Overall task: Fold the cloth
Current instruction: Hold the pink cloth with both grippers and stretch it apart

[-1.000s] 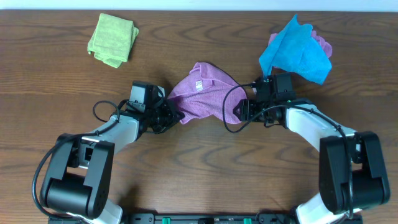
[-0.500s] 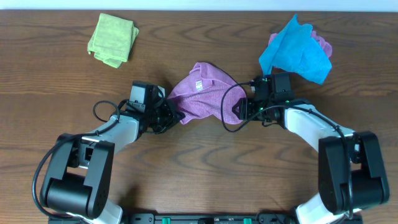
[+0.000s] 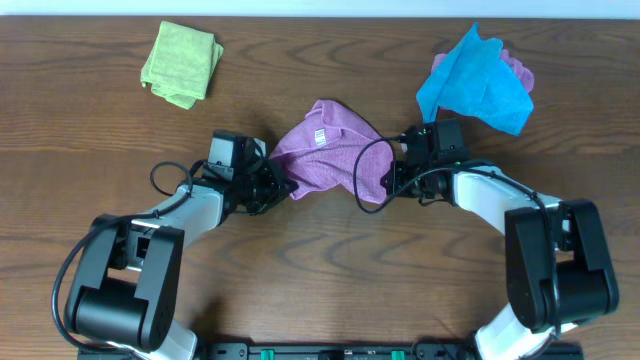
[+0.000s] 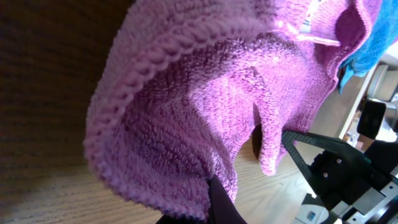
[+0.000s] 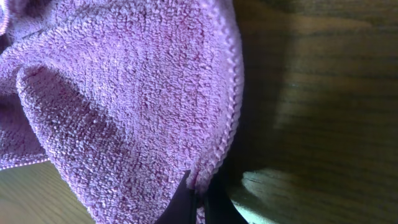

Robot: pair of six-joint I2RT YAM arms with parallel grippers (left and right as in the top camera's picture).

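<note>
The lilac cloth (image 3: 330,152) lies bunched between both grippers, so my left gripper should lift up and outward toward the light green folded cloth (image 3: 182,65) and pull on the lilac cloth's corner to stretch it.
The lilac cloth (image 3: 330,152) lies bunched at the table's middle, its white tag (image 3: 318,135) facing up. My left gripper (image 3: 283,187) is shut on the cloth's lower left corner; in the left wrist view the cloth (image 4: 205,106) covers about half the frame and a dark fingertip (image 4: 219,200) pokes out under its hem. My right gripper (image 3: 383,182) is shut on the cloth's lower right corner. The right wrist view shows the cloth's hemmed edge (image 5: 231,106) pinched between both dark fingertips (image 5: 180,202).
A bright blue cloth (image 3: 472,82) lies at the back right over a pinkish one (image 3: 517,70). A light green folded cloth (image 3: 182,62) sits at the back left. The brown wooden table (image 3: 320,270) runs bare in front of both arms.
My right gripper has shut on the cloth's right corner and edged slightly left. The left gripper and the cloth have held still.
</note>
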